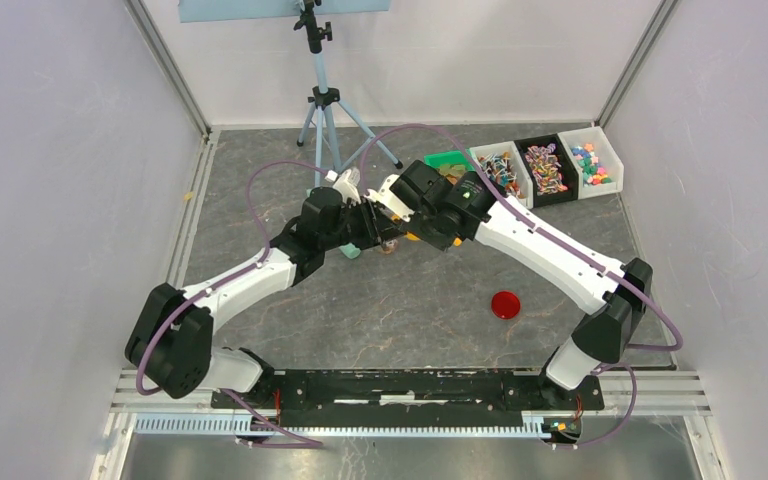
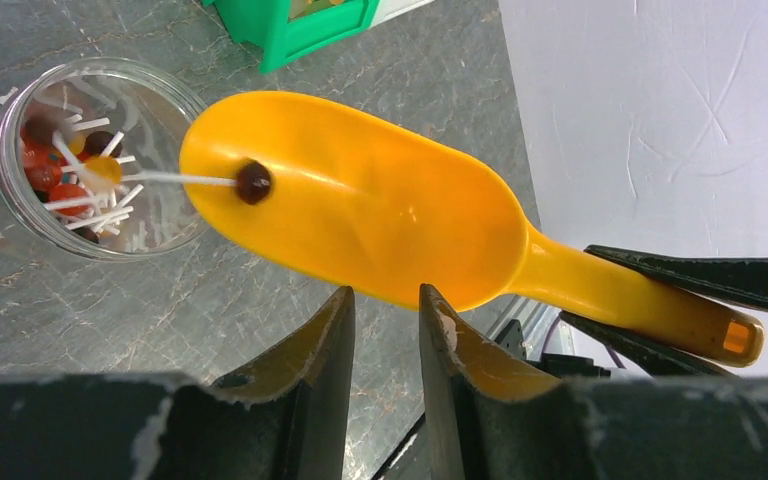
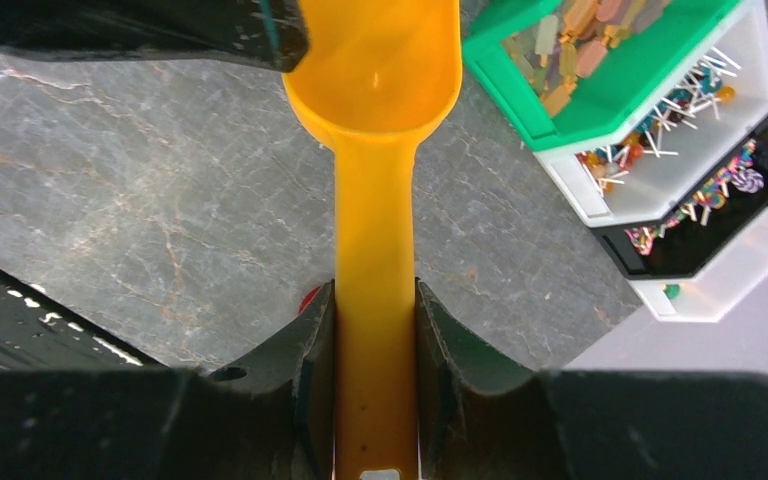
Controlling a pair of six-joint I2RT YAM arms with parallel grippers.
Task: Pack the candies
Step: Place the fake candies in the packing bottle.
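My right gripper moves down and to its right in the top view next to bare tabletop (image 1: 551, 310) beside the red lid, lowers the scoop there and releases.
A clear glass jar (image 2: 90, 160) stands on the table with candies (image 2: 55, 175) inside: small red, orange and brown sweets on white sticks. My right gripper (image 3: 375, 290) is shut on the handle of an orange scoop (image 2: 360, 200). The scoop's bowl hangs tilted beside the jar's rim. One brown candy (image 2: 253, 182) lies in the bowl, its stick pointing into the jar. My left gripper (image 2: 387, 295) sits just below the scoop's bowl. Its fingers stand a narrow gap apart with nothing between them.
At the back right stands a row of bins: a green one (image 1: 447, 160), a white one (image 1: 500, 172), a black one (image 1: 547, 168) and a white one (image 1: 595, 160), all holding sweets. A red round lid (image 1: 505, 304) lies front right. A tripod (image 1: 322, 110) stands at the back.
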